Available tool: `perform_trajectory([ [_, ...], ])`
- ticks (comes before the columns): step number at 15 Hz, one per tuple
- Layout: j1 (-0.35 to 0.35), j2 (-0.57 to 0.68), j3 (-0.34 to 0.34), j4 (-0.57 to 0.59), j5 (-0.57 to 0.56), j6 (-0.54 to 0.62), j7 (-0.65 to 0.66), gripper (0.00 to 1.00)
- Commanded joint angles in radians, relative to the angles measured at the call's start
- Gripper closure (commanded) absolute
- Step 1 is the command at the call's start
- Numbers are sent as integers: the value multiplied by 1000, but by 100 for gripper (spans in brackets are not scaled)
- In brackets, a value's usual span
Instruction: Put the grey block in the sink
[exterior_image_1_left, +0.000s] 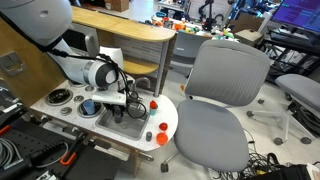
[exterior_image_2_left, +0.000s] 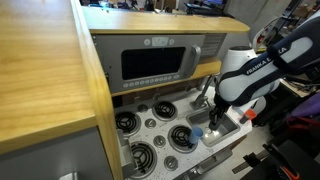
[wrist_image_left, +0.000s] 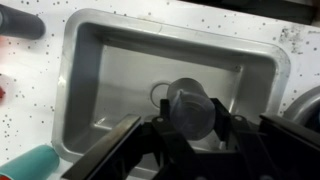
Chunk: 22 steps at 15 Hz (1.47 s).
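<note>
The grey block hangs inside the sink's sides, over bare metal, so the gripper will next move down toward the sink's bottom (exterior_image_1_left: 126, 121) (wrist_image_left: 179, 92) beside the drain ring and release the block.
In the wrist view my gripper (wrist_image_left: 190, 128) is shut on the grey block (wrist_image_left: 189, 105), a small dark grey rounded piece. It holds the block well above the floor of the sink (wrist_image_left: 90, 70), a rectangular silver metal basin, near its drain ring. In both exterior views the gripper (exterior_image_1_left: 121, 106) (exterior_image_2_left: 214, 118) reaches down into the sink (exterior_image_1_left: 104, 120) (exterior_image_2_left: 228, 131) in the white toy-kitchen counter. The block shows below the gripper in those views.
Orange-red pieces (exterior_image_1_left: 155, 103) (exterior_image_1_left: 163, 128) lie on the counter beside the sink. A teal piece (wrist_image_left: 30, 165) and a dark object (wrist_image_left: 22, 22) lie near the basin rim. Black burner rings (exterior_image_2_left: 180, 138) (exterior_image_2_left: 126, 122) sit beside the sink. A grey office chair (exterior_image_1_left: 220, 100) stands close by.
</note>
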Motion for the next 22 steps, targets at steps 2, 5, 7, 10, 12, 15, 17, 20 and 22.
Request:
perform_trajectory([
  [2,45,78,-48,48,-55,42,60,82],
  [5,56,111,-55,57,-45,61,98,82],
  [7,68,127,-58,68,-38,67,130,82],
  [10,75,145,-49,89,-22,61,169,82],
  [12,88,156,-53,105,-27,60,187,82],
  [15,89,161,-43,124,-16,56,205,82],
  [17,88,161,-40,125,-11,56,216,82],
  [20,86,154,-40,108,-11,57,224,31],
  [22,81,142,-33,94,-10,61,219,17],
])
